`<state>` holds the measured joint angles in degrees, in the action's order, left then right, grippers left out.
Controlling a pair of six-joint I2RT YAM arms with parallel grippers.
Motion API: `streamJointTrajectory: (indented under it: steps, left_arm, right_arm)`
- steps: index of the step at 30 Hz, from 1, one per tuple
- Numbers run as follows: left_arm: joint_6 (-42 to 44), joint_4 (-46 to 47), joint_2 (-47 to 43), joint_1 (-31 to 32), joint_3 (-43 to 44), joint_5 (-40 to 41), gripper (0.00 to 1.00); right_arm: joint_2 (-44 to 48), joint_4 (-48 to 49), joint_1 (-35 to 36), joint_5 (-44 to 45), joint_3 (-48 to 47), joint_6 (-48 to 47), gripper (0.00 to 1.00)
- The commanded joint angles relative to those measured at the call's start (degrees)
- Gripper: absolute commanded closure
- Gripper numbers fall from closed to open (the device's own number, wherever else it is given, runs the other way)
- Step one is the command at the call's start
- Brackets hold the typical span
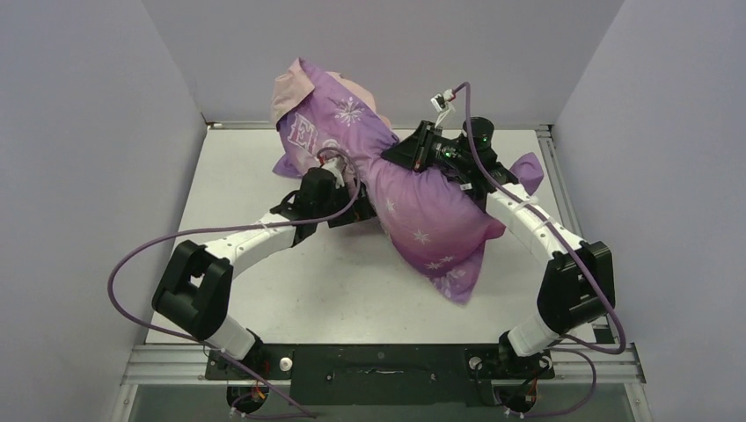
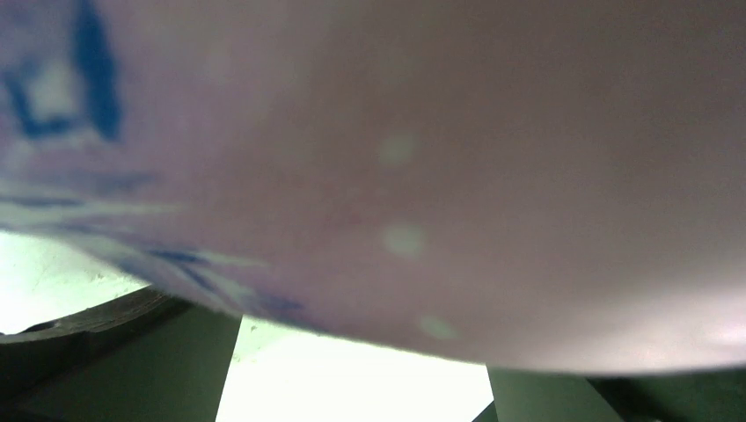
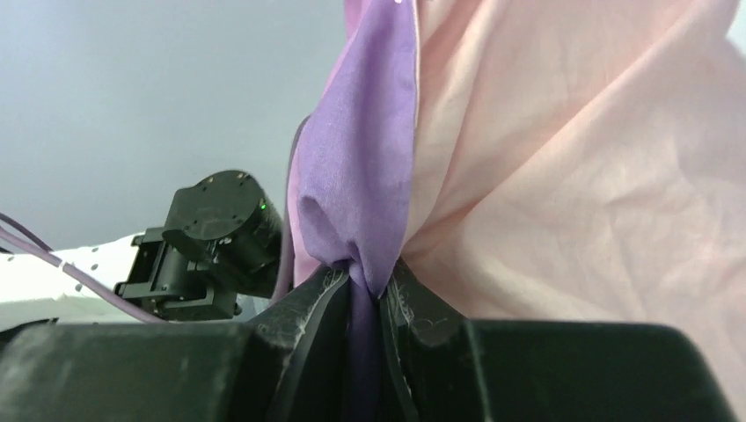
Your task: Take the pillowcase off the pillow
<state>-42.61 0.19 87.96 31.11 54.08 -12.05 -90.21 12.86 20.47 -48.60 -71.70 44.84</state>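
The right gripper lowers back and to the left in the top view toward the white table below it next, to release the raised pillowcase.
The purple snowflake pillowcase [image 1: 422, 207], stuffed full, hangs above the table between both arms, its lower corner dangling at the front. Its pale pink inside [image 1: 286, 88] shows at the raised far end. The white pillow is hidden inside it. My right gripper [image 1: 420, 148] is shut on a pinch of purple cloth [image 3: 352, 176] at the pillowcase's narrowed middle, with pink lining [image 3: 572, 176] beside it; the fingertips [image 3: 368, 281] clamp the fold. My left gripper [image 1: 332, 171] sits under the pillowcase's left side. In its view blurred purple cloth [image 2: 440, 132] covers the tips, and its fingers [image 2: 132, 369] stand wide apart over bare table.
The white table [image 1: 290, 290] lies below, walled by grey panels on the left, back and right. A loose purple corner [image 1: 528, 167] sticks out behind the right arm. Purple cables [image 1: 141, 255] loop off both arms. The left arm's wrist [image 3: 211, 237] shows in the right wrist view.
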Motion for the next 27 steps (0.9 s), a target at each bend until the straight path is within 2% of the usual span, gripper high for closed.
streamJointTrajectory:
  steps: [1, 6, 11, 14, 17, 19, 24, 27]
  left_arm:
    - [-0.84, 12.79, 1.54, 0.20, 9.55, 0.20, 0.04]
    - [-0.52, 14.11, 4.40, 0.01, 8.81, 0.74, 0.04]
    - [-4.60, 22.36, 0.87, -0.54, -4.59, 2.48, 0.04]
    - [-5.28, 22.12, -3.88, -1.61, -10.24, 3.62, 0.04]
    - [-5.49, 19.05, -10.21, -3.39, -15.31, 4.15, 0.04]
    - [-5.01, 14.91, -15.46, -4.50, -17.03, 5.19, 0.04]
    - [0.28, -2.70, -29.66, -6.49, -16.27, 10.43, 0.04]
    - [3.95, -15.06, -37.31, -7.60, -13.50, 14.44, 0.04]
  right_arm:
    - [2.41, -6.04, 5.84, -4.48, -1.25, -4.56, 0.95]
    - [0.60, -9.83, 9.80, 0.85, 2.30, -9.16, 0.95]
    - [-2.69, -15.28, 12.86, 6.02, 4.88, -14.18, 0.95]
    - [-3.48, -15.85, 14.11, 6.69, 4.64, -14.25, 0.91]
    - [-4.01, -19.08, 15.63, 7.68, 0.62, -15.85, 0.82]
    - [-4.57, -22.07, 16.58, 8.29, -2.63, -17.21, 0.73]
    - [-4.51, -30.14, 18.17, 10.06, -9.57, -20.09, 0.43]
    - [-3.11, -33.22, 18.45, 11.75, -12.40, -21.26, 0.30]
